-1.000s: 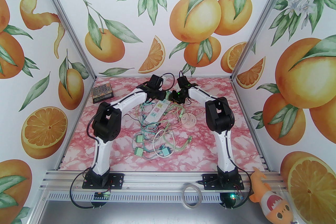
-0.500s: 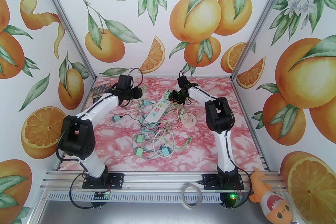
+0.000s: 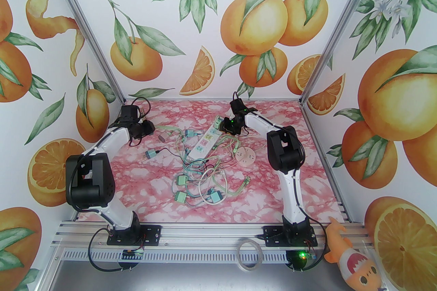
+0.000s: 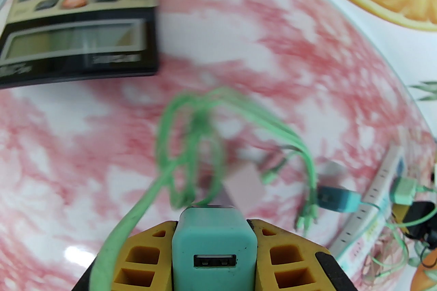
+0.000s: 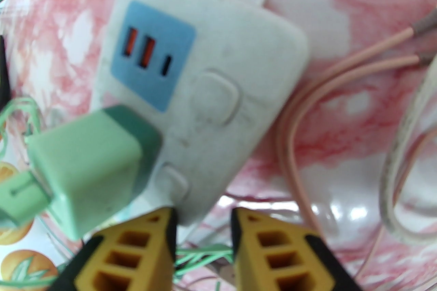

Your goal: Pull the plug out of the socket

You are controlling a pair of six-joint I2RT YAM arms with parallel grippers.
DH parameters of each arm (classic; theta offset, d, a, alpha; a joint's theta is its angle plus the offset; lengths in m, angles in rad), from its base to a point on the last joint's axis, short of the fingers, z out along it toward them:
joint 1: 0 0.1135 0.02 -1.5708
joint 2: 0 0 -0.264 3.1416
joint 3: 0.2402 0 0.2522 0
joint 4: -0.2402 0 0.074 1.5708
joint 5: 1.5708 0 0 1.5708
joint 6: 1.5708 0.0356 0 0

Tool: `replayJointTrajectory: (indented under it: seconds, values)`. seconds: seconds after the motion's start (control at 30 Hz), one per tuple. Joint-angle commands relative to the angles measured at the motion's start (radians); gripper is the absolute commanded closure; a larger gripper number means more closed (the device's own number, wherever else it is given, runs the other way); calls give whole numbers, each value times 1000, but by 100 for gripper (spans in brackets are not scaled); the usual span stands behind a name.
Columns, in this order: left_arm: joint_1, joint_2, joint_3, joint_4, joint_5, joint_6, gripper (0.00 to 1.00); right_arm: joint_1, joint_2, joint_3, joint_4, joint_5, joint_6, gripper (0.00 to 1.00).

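Observation:
My left gripper goes down toward the bare tabletop beside the pink block next. It then lets go of the teal USB plug (image 4: 213, 245), since the plug already hangs clear of the socket strip.
The white socket strip (image 3: 205, 143) lies slanted at the table's middle among tangled cables. My left gripper (image 3: 150, 128) hovers near the far left corner, well away from the strip, shut on a teal USB plug (image 4: 213, 245) that sits between its yellow fingers (image 4: 143, 255). A green cable (image 4: 191, 132) trails from it. My right gripper (image 3: 225, 127) is at the strip's far end, its fingertips close together on the strip's corner (image 5: 191, 211). A pale green plug (image 5: 92, 166) sits in the strip (image 5: 211, 95) beside the USB ports.
A calculator (image 4: 82, 10) lies just beyond the left gripper. A pink block (image 3: 161, 138) and a teal plug (image 3: 151, 154) lie left of the strip. Loose plugs (image 3: 181, 179) and cables lie in front of it, and a round white socket (image 3: 246, 156) lies to its right.
The left arm has swung from the strip's far end to the far left, carrying the teal plug. The right arm has stayed at the strip.

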Motion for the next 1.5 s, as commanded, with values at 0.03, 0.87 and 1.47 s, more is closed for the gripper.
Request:
replayJointTrajectory:
  seconds: [0.03,0.87,1.47]
  values:
    - [17,64,-10,-23,-8,25,77,4,-8,-28,-79,59,4,68]
    - [-132,-108,8,31,-75,16,0,4,-182,-87,34,108,-15,50]
    - [-461,22,166,192,-144,118,0,-14,-365,-292,231,216,-5,0]
